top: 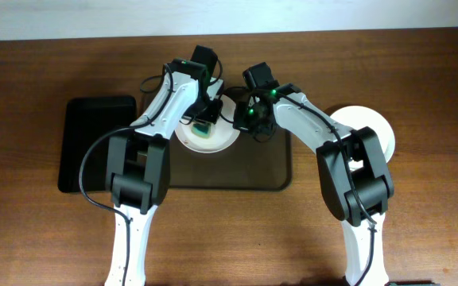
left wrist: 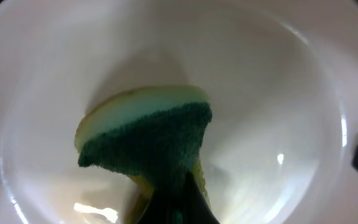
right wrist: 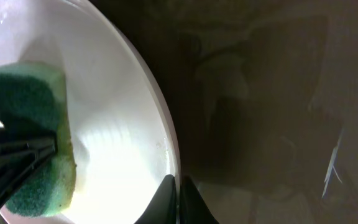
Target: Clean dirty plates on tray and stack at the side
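Observation:
My right gripper lifts and tilts the plate next, then releases the plate's rim while it is still raised, so that the plate drops onto the brown tray (top: 245,171) (right wrist: 253,112), which lies clear below the gripper.
A white plate (top: 217,143) lies on the dark brown tray (top: 245,171) near its back edge. My left gripper (top: 206,125) is shut on a green and yellow sponge (left wrist: 148,140) pressed flat on the inside of the plate (left wrist: 272,87). My right gripper (top: 245,121) is shut on the plate's right rim (right wrist: 169,149); its two fingertips (right wrist: 178,186) pinch the rim. The sponge (right wrist: 33,124) also shows in the right wrist view. Another white plate (top: 372,127) lies on the table to the right of the tray.
A smaller glossy black tray (top: 90,143) lies on the table to the left of the brown tray. The wooden table (top: 38,230) extends all round.

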Available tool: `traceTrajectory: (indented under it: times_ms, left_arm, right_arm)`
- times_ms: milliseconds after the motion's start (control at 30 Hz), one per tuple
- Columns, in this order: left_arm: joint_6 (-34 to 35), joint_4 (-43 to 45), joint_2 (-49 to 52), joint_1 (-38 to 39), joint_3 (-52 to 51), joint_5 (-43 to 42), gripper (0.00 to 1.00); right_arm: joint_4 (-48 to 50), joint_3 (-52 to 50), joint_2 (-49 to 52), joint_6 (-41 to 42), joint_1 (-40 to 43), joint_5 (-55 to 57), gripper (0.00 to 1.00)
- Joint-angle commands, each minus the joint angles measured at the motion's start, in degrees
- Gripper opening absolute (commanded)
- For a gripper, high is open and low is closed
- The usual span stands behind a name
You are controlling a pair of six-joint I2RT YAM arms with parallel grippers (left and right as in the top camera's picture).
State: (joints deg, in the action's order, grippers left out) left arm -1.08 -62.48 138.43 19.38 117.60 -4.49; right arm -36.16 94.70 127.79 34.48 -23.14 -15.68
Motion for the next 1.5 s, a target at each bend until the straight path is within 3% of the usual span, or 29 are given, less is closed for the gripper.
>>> traceTrajectory:
  times_ms: [0, 100, 200, 300, 333, 500, 567, 667, 800, 867, 900, 967, 1000, 1133, 1200, 1300, 1400, 1467]
  left_arm:
    - [11.6, 3.7, 0.7, -0.2, -0.3, 9.6, 0.00]
    - [18.6, 2.3, 0.7, -0.2, -0.3, 22.4, 0.00]
    - [18.6, -2.8, 0.7, 0.0, -0.3, 21.6, 0.00]
    - [0.8, -6.6, 0.7, 0.0, -0.3, -2.9, 0.00]
    - [-1.9, -6.4, 0.7, 0.0, -0.3, -9.0, 0.00]
    - [2.7, 3.6, 0.8, 0.0, -0.3, -10.4, 0.01]
    - [12.6, 7.8, 0.8, 0.0, -0.3, 1.8, 0.00]
    - [15.6, 6.5, 0.8, 0.0, -0.3, 18.2, 0.01]
    - [17.7, -2.8, 0.8, -0.1, -0.3, 24.5, 0.01]
    - [18.2, -7.4, 0.8, 0.0, -0.3, 20.9, 0.01]
    - [15.3, -9.5, 0.8, 0.0, -0.3, 14.5, 0.00]
    - [2.3, -10.6, 0.8, 0.0, -0.3, -8.4, 0.01]
    - [0.3, -10.1, 0.8, 0.0, -0.3, -12.2, 0.00]
    - [1.6, -0.7, 1.4, 0.0, -0.4, -12.7, 0.01]
    - [7.0, 4.0, 1.6, 0.0, -0.4, -6.7, 0.01]
    - [18.5, 5.5, 1.6, -0.1, -0.4, 11.7, 0.00]
    - [18.4, 0.5, 1.4, -0.1, 0.9, 26.3, 0.01]
    - [18.4, -3.9, 1.4, -0.1, 2.6, 29.9, 0.01]
  right_arm:
    - [0.0, 0.3, 0.2, -0.6, -0.5, -0.4, 0.04]
    - [0.0, 0.3, 0.2, -0.6, -0.5, -0.4, 0.04]
    - [0.0, 0.3, 0.2, -0.6, -0.5, -0.4, 0.04]
    - [0.0, 0.3, 0.2, -0.6, -0.5, -0.4, 0.04]
    - [0.0, 0.3, 0.2, -0.6, -0.5, -0.4, 0.04]
    - [0.0, 0.3, 0.2, -0.9, -0.5, -0.4, 0.04]
    - [-0.3, 0.3, 0.2, -1.2, -0.5, -0.4, 0.04]
    - [-0.3, 0.3, 0.2, -1.2, -0.5, -0.4, 0.04]
    - [-0.3, 0.3, 0.2, -1.2, -0.5, -0.4, 0.04]
    - [-0.3, 0.3, 0.2, -1.2, -0.5, -0.4, 0.04]
    - [-0.3, 0.3, 0.2, -1.2, -0.5, -0.4, 0.04]
    - [-0.3, 0.3, 0.2, -1.2, -0.5, -0.4, 0.04]
    - [-0.3, 0.3, 0.2, -1.2, -0.5, -0.4, 0.04]
    - [-0.3, 0.3, 0.2, -1.2, -0.5, -0.4, 0.04]
    - [-0.5, 0.3, 0.2, -1.2, -0.5, -0.4, 0.04]
    - [-0.4, 0.3, 0.2, -1.2, -0.5, -0.4, 0.04]
    - [-0.5, 0.3, 0.2, -1.2, -0.5, -0.4, 0.04]
    - [-0.5, 0.3, 0.2, -1.2, -0.5, -0.4, 0.04]
